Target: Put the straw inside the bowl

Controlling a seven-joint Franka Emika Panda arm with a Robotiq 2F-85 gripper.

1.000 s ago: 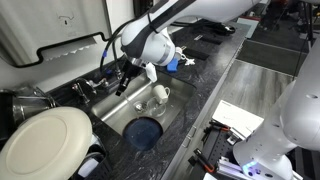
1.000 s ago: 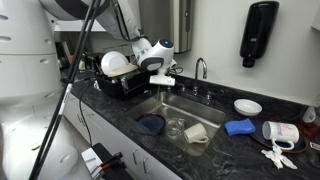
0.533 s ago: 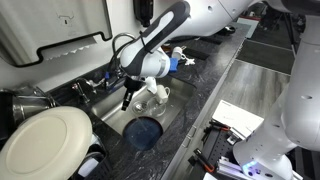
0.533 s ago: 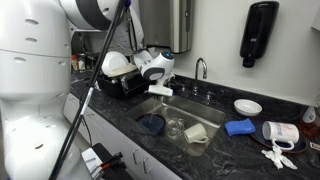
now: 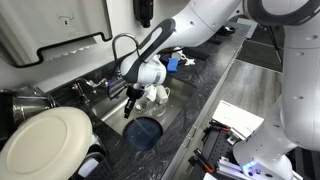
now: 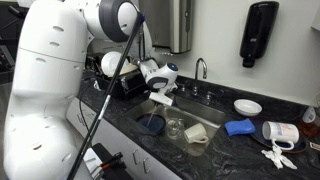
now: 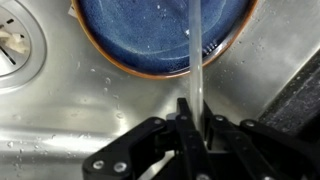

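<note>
The straw point(image 7: 196, 50) already runs over the inside of the bowl, so my gripper will next ease slightly down and toward the bowl's nearest rim point(image 7: 168, 75) and let it go.
The dark blue bowl point(image 7: 160, 35) lies on the floor of the steel sink point(image 7: 60, 110); it shows in both exterior views point(image 5: 144, 132) point(image 6: 152, 124). My gripper point(image 7: 197, 112) is shut on the thin pale straw point(image 7: 196, 50), which runs from my fingertips out over the bowl's inside. In both exterior views my gripper point(image 5: 129, 108) point(image 6: 158, 103) hangs low over the sink, just above the bowl. The straw shows there as a thin pale line running from my fingertips down over the bowl.
A white cup point(image 5: 158, 94) and a clear glass point(image 6: 176, 127) lie in the sink near the bowl. The drain point(image 7: 12, 40) is beside the bowl. A large white plate point(image 5: 45, 140) stands in the dish rack. The dark counter point(image 7: 300, 90) borders the sink.
My gripper has come down from above the sink's edge into the sink, toward the blue bowl, with the straw still in it.
</note>
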